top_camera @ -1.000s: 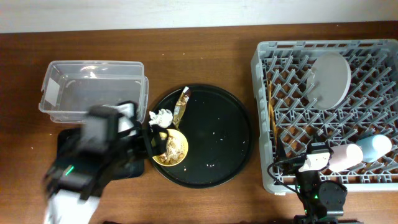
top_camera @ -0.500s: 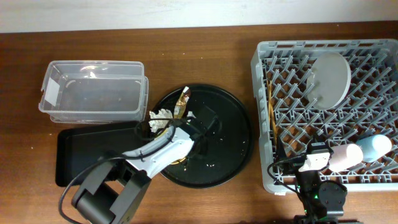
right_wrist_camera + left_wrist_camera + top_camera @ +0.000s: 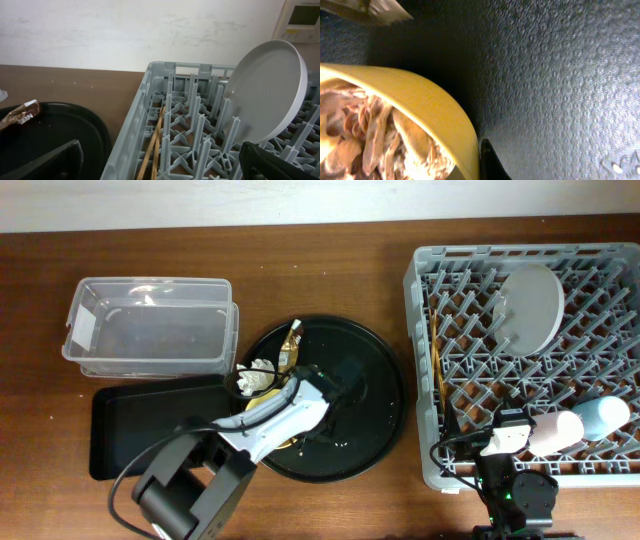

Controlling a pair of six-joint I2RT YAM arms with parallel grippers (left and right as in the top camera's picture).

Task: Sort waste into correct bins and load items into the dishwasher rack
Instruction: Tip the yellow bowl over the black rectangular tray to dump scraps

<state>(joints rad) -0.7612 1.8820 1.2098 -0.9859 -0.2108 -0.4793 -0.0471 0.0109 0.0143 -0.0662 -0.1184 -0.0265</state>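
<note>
The left gripper will next lift the bowl (image 3: 420,95), empty it over the shallow black tray and then set it down on the rack, because the bowl is full of scraps.
In the left wrist view my left gripper (image 3: 472,160) is shut on the rim of the yellow bowl (image 3: 420,95), one black finger (image 3: 486,155) outside the wall. Brownish food scraps (image 3: 375,140) fill the bowl. Overhead, the left arm (image 3: 290,412) covers most of the bowl on the round black tray (image 3: 375,385). The white tissue (image 3: 262,367) and the snack wrapper (image 3: 291,345) lie beside it. The dishwasher rack (image 3: 420,360) holds the plate (image 3: 530,305), chopsticks (image 3: 155,140), pink cup (image 3: 557,430) and blue cup (image 3: 603,417). My right gripper (image 3: 160,165) is open over the rack's near corner.
The clear tub (image 3: 150,325) stands at the back left, with the shallow black tray (image 3: 120,430) just in front of it. Both lie left of the round tray. A pale wall runs behind the table.
The left arm swung from over the shallow black tray onto the round tray, and its gripper went from open to shut on the bowl's rim. The right arm stayed still.
</note>
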